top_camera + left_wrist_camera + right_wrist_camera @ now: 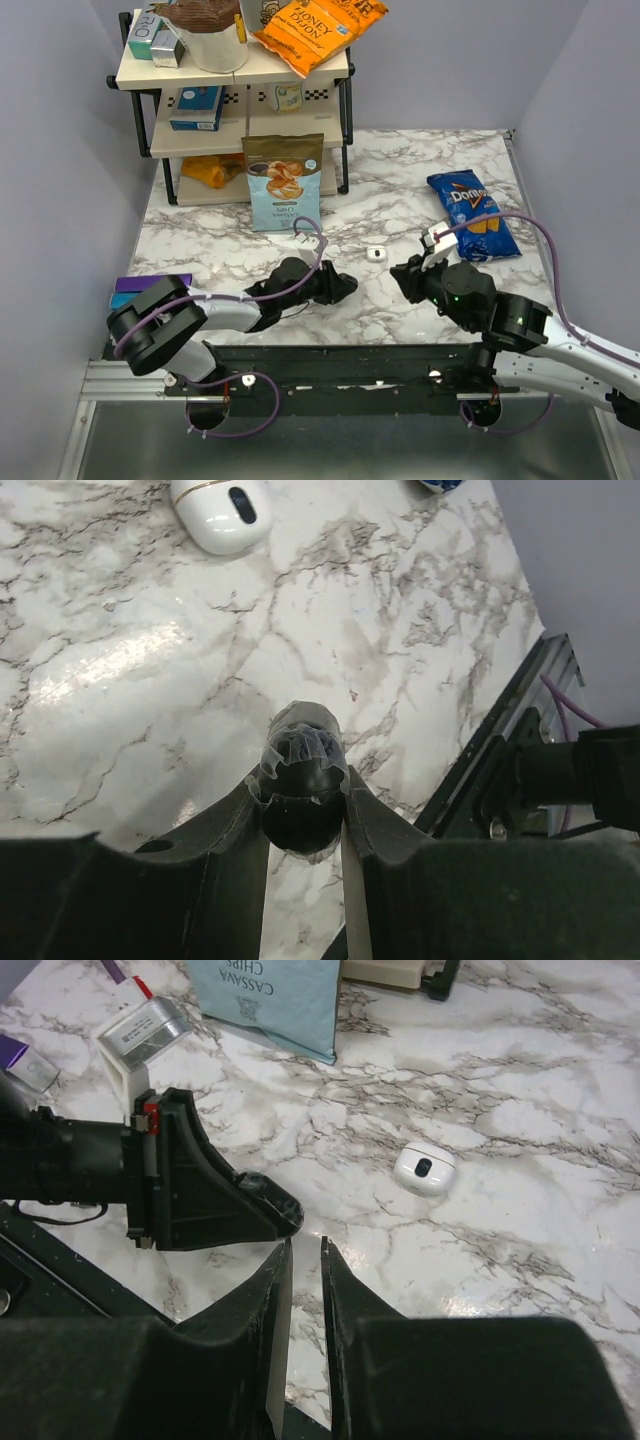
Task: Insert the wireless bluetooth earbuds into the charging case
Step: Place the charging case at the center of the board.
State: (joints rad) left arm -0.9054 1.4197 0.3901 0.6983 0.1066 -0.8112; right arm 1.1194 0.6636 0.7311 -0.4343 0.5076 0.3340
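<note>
The clear marble beside the white pod is below my left gripper and outward of it, so that gripper needs to lower slightly outward next to release the black rounded object.
My left gripper point(345, 285) point(305, 780) is shut on a black rounded object point(300, 815) partly wrapped in clear film. It fills the gap between the fingers and is much bigger than a pea, so it looks like the black oval case. A small white oval pod point(375, 253) point(220, 510) point(424, 1168) with a black oval mark lies on the marble between the grippers. My right gripper point(402, 272) point(306, 1245) hovers much higher than the left gripper's tip point(272, 1208). Its jaws stand a narrow slit apart with nothing in it. No loose pea-sized black earbuds show.
A blue Doritos bag point(470, 213) lies at the right. A light-blue cassava chips bag point(284, 180) point(265, 1000) stands in front of a shelf rack point(235, 95) of snacks at the back left. A purple item point(150, 284) lies at the left edge.
</note>
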